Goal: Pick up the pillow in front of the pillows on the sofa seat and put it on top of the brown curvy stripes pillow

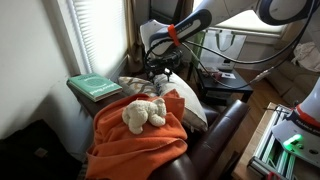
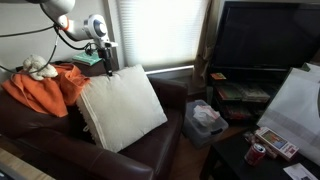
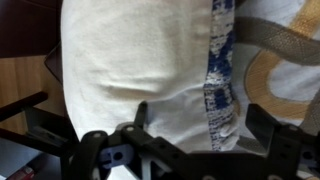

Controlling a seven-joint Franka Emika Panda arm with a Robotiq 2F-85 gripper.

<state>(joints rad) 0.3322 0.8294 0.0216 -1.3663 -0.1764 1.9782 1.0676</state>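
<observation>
The cream pillow needs my gripper to tilt and shift a little onto the middle of its top edge, so that my gripper can close on the pillow.
The pillow is a large cream cushion that stands tilted on the dark brown leather sofa seat. In the wrist view its cream face fills the picture, with a blue-and-white band down its edge. My gripper hangs at the pillow's upper corner. Its fingers are spread wide, one on each side of the pillow's edge, not closed on it. The brown curvy stripes pillow lies just beyond that edge. It also shows in an exterior view, behind the cream stuffed toy.
An orange blanket with the toy on it covers the sofa arm. A green book lies on the ledge by the window blinds. A television, a plastic bin on the floor and a low table with small items stand beyond the sofa.
</observation>
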